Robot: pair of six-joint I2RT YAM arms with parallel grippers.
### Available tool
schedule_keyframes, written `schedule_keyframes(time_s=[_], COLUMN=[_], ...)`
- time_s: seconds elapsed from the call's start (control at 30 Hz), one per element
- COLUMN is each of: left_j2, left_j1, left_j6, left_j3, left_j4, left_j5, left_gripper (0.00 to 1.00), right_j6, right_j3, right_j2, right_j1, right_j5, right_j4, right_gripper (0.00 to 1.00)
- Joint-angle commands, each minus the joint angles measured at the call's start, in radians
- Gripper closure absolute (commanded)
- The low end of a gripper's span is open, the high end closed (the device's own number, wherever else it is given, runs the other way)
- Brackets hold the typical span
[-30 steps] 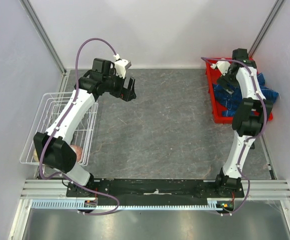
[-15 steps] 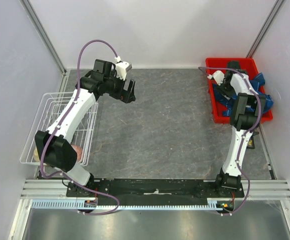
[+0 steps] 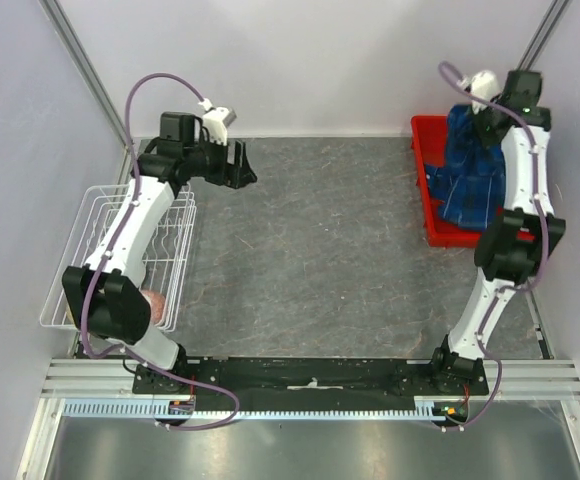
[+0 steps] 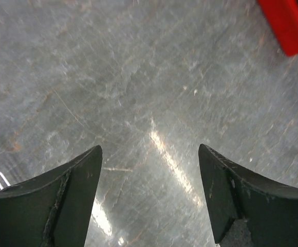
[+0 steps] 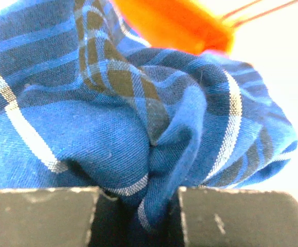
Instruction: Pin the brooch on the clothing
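Note:
I should raise my right gripper from the red bin (image 3: pixel 432 228) next, then swing toward my left gripper to release the shirt over the table's middle.
The clothing (image 3: pixel 468 172), a blue-and-black plaid shirt, hangs bunched over the red bin (image 3: pixel 432 228) at the back right. My right gripper (image 3: pixel 482 116) is raised above the bin and shut on the shirt's top. In the right wrist view a fold of the clothing (image 5: pixel 113 103) is pinched between the two dark fingers (image 5: pixel 41 216), with the right gripper (image 5: pixel 138 208) closed on it. My left gripper (image 3: pixel 238 164) hovers open over the grey table at the back left. In the left wrist view the left gripper (image 4: pixel 149 154) holds nothing. The brooch is out of view.
A white wire basket (image 3: pixel 80 290) stands at the left table edge with a pinkish object (image 3: pixel 156 302) inside. A corner of the red bin (image 4: pixel 287 23) shows at the top right of the left wrist view. Walls close in the table at the back and on both sides.
My right gripper has shut on the shirt and lifted it up out of the red bin. The left arm has swung slightly left and back, its jaws narrowing a little.

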Motion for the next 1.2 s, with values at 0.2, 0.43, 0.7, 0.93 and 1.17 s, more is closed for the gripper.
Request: schedule_keyframes(time_s=[0.2,0.43,0.7,0.93,1.17], left_j2=[-0.205,-0.234,-0.269,-0.303,-0.305], left_j1=[0.092,0.137,0.21,0.244,0.224], left_j6=[-0.096,-0.122,-0.174,-0.044,0.318], left_j3=[-0.2,-0.166,-0.21,-0.305,-0.391], left_j4=[0.405,0.398,0.401,0.356,0.158], left_j5=[0.177,0.186,0.255,0.358,0.439], left_gripper=[0.08,0.06,0.07,0.08,0.06], right_j6=[0.278,0.442,0.575,0.694,0.489], right_j3=[0.065,0.136,0.08,-0.528,-0.731], right_j2=[-0.456,-0.493,-0.499,-0.659,-0.707], right_j1=[0.271,0.562,0.751,0.715,0.623], right_j5=[-0.227,-0.172,-0.112,-0.093,-0.149], right_j4=[0.234,0.373,0.491,0.493,0.216], right_gripper=[1.0,1.0,1.0,0.72,0.06])
